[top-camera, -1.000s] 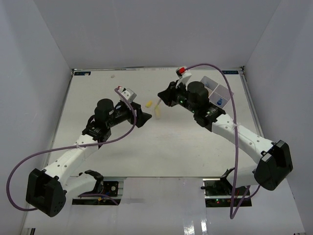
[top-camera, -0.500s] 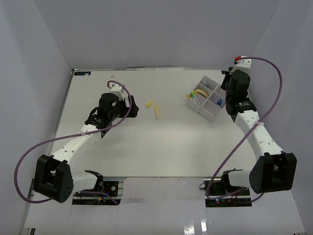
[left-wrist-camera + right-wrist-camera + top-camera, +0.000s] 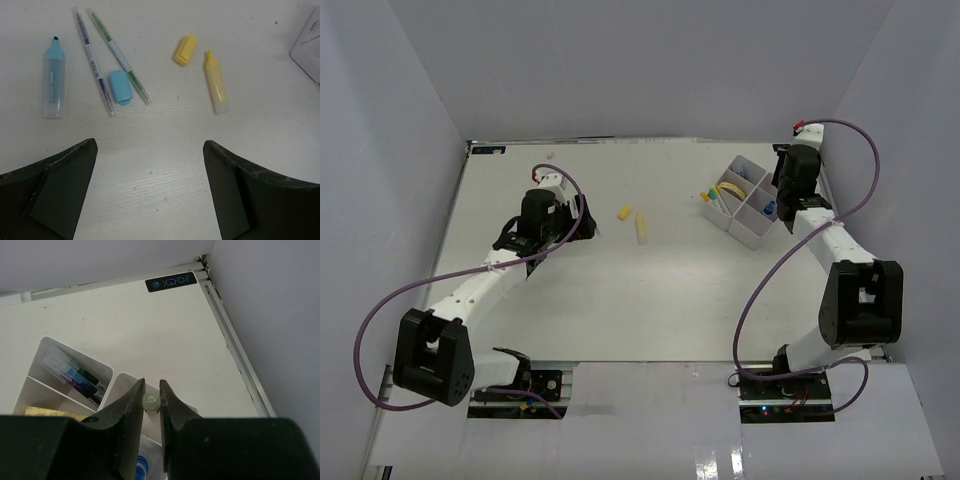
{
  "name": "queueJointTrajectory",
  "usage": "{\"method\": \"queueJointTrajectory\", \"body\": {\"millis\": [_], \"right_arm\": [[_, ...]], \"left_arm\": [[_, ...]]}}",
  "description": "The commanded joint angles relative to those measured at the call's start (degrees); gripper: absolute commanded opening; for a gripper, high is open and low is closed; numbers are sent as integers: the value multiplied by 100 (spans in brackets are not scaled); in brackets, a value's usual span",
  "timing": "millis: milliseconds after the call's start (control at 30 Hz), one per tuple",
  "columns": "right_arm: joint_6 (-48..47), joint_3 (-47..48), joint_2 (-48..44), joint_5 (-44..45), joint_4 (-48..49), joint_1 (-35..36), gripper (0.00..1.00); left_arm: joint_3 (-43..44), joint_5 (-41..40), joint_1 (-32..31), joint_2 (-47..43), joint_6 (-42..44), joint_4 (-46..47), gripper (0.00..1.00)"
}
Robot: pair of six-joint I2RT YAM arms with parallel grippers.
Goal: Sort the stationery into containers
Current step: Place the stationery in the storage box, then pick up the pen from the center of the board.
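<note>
The thin clear pen lies slanted to the gripper's fingers, so next my left gripper needs to lower outward, turning onto the middle of the thin clear pen nearer the blue highlighter.
In the left wrist view, loose stationery lies on the table: a blue highlighter (image 3: 52,80), two thin pens (image 3: 93,60), a blue cap (image 3: 120,87), a yellow cap (image 3: 185,49) and a yellow highlighter (image 3: 216,82). My left gripper (image 3: 150,190) is open and empty, short of them. From above, only the yellow highlighter (image 3: 642,228) and the yellow cap (image 3: 625,212) show, right of the left gripper (image 3: 587,225). My right gripper (image 3: 151,385) is shut on a small pale round piece (image 3: 151,402) above the white divided tray (image 3: 60,343), at its far right compartment.
The tray (image 3: 750,238) stands at the back right and holds several pens (image 3: 75,375), a yellow item (image 3: 50,413) and a blue-capped bottle (image 3: 142,465). The table's back right corner and side wall (image 3: 280,315) are close to the right gripper.
The right arm swung from the table's middle to the tray at the right. The left arm drew back to the left and its jaws opened wider.
</note>
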Motion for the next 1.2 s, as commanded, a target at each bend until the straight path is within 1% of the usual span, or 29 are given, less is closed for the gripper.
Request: {"method": "queueJointTrajectory", "body": {"millis": [0,33,100,133,200,233,367,400,433,467,500,567,600,633,667,700,767,800,833,900,967,1033,1167], "right_arm": [[93,218,156,-164,458,-89,26],[110,210,148,-208,449,-89,34],[128,157,26,-252,423,-89,42],[137,87,-44,-287,423,-89,49],[110,25,-290,-349,370,-89,55],[102,7,-387,-367,318,-89,59],[189,-98,-1002,-612,-121,-89,69],[276,-142,-1343,-857,-279,-89,73],[321,-203,-1520,-972,-350,-89,75],[408,-386,-1722,-1086,-429,-89,77],[566,-510,-2142,-1375,-474,-89,82],[733,-826,-2592,-1675,-448,-89,87],[908,-1184,-3003,-1972,-369,-89,90],[988,-1379,-3181,-2123,-334,-89,92],[1085,-1564,-3357,-2220,-307,-89,94],[1190,-1888,-3637,-2491,-290,-89,98],[1393,-2189,-3902,-2686,-272,-89,99],[1420,-2329,-3973,-2852,-246,-89,98],[1463,-2600,-4017,-2924,-141,-89,98],[1455,-2891,-4114,-3038,-26,-89,98],[1420,-3007,-4158,-3144,53,-80,98],[1333,-3165,-4220,-3101,80,16,98],[1165,-3262,-4439,-2819,62,280,98]], "left_arm": [[240,-67,42,-16,-82,-79,98],[248,-58,42,-7,-90,-79,98],[248,-50,50,19,-99,-87,98],[257,-41,59,37,-108,-87,98],[257,-23,59,72,-134,-114,98],[266,-14,59,81,-152,-131,98],[336,-6,59,213,-222,-210,98],[415,-14,59,335,-257,-306,98],[485,-49,59,414,-318,-394,98],[555,-84,59,502,-389,-552,98],[669,-93,59,660,-450,-605,98],[758,-120,59,784,-643,-728,98],[836,-181,59,906,-696,-746,98],[872,-233,59,977,-767,-764,98],[916,-321,59,1039,-811,-816,97],[960,-426,59,1109,-837,-843,94],[1100,-778,59,1328,-899,-913,91],[1162,-883,85,1407,-908,-931,89],[1310,-1024,103,1574,-917,-949,84],[1504,-1148,147,1759,-943,-984,80],[1855,-1323,182,2084,-969,-1054,74],[2258,-1394,226,2469,-996,-1229,69],[2795,-1395,296,3067,-1040,-1379,61]]}}
